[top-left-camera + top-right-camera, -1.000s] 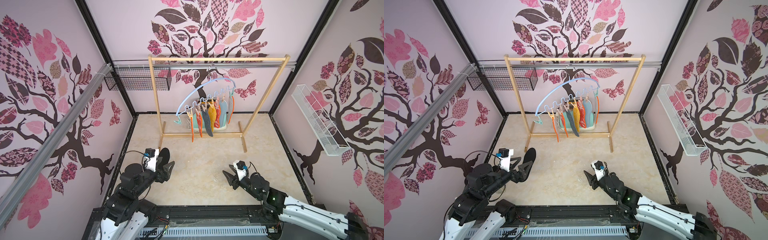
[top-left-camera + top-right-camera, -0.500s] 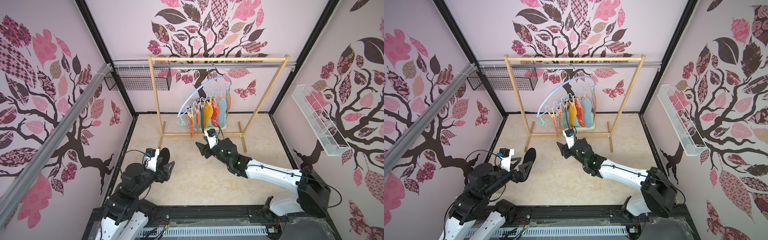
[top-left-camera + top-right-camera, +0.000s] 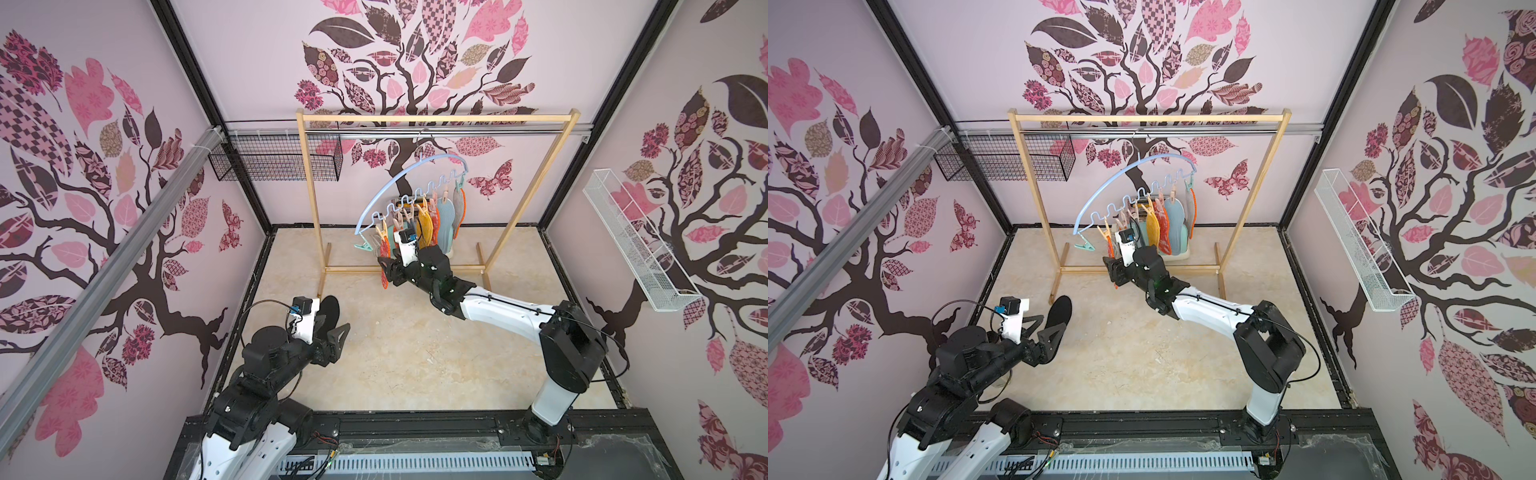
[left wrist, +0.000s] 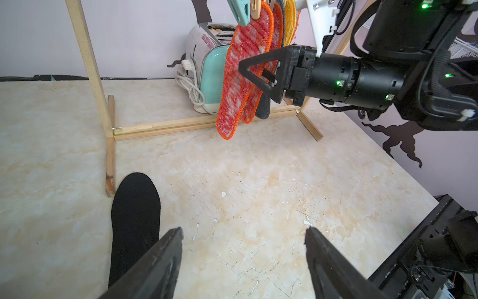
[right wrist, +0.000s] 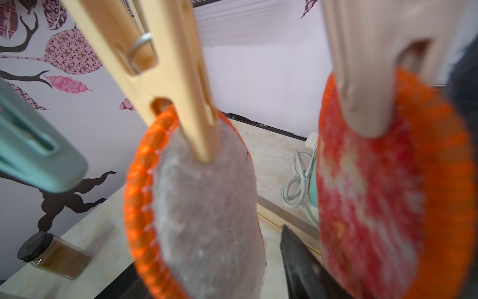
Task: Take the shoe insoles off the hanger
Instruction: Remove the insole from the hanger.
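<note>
The front red-white insole has its orange edge [image 3: 385, 281] [image 5: 148, 251] running on below the fingers of my right gripper, so next I should lower my right gripper along the insole and close the fingers on that edge.
The pale blue hanger [image 3: 386, 191] hangs tilted from the wooden rack, with several shoe insoles [image 3: 432, 220] clipped along its wavy bar. My right gripper [image 3: 388, 270] is up at the row's left end. It stands open, jaws on either side of an orange-edged insole [image 5: 207, 207], whose grey back fills the right wrist view; one finger [image 5: 297, 259] shows beside it with a gap. One black insole [image 4: 135, 207] lies flat on the floor. My left gripper [image 4: 243, 230] hovers well above the floor just beside it, open and empty.
The wooden rack [image 3: 309, 187] stands across the back, one foot beside the black insole. A teal toaster [image 4: 209, 64] with its cord sits behind the hanging insoles. A spice jar [image 5: 54, 259] stands on the floor. An empty teal clothespin [image 3: 363, 247] dangles at the hanger's low end.
My right arm has reached from the front of the floor up to the hanger and closed in around the left-end insole. The hanger is still tilted. The left arm stayed put.
</note>
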Tool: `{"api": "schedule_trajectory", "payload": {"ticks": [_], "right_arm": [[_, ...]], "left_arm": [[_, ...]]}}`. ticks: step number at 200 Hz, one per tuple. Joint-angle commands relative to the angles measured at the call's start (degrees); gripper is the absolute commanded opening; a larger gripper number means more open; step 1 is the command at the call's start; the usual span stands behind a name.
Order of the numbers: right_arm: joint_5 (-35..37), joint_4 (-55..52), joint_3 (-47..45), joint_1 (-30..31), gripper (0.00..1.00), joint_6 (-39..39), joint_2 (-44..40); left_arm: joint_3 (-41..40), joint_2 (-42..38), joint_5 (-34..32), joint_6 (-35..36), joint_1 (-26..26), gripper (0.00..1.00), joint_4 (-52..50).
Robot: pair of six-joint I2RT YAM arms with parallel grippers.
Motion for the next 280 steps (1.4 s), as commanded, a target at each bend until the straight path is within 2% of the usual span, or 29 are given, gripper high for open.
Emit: {"api": "schedule_trajectory", "payload": {"ticks": [1,59,154,215,239,265,280], "right_arm": [[-2.6,0.7,3.0,-0.4,0.58,1.2,4.2],[-2.9,6.4,5.1,-0.7,0.52,2.9,10.6],[-4.4,15.0,2.9,-1.6,0.41,4.2,13.8],[-5.8,19.3,-0.6,-2.4,0.23,5.0,14.1],[-6.3,20.2,-1.7,-2.7,0.11,5.0,13.5],[-7.8,22.4,-4.1,-3.0,0.01,5.0,12.0],[-8.8,22.3,-5.2,-3.1,0.00,5.0,10.8]], "left_arm": [[0.1,-0.2,0.2,0.0,-0.2,0.78,0.2],[0.0,0.6,-0.4,0.0,-2.0,0.78,-0.1],[0.0,0.8,-0.3,0.0,-2.1,0.78,-0.1],[-0.1,0.9,-0.5,0.0,-2.2,0.78,-0.2],[0.0,0.9,-0.5,0.0,-2.1,0.78,-0.2],[-0.1,1.0,-0.6,0.0,-2.1,0.78,-0.3],[-0.1,0.9,-0.6,0.0,-2.2,0.79,-0.3]]}}
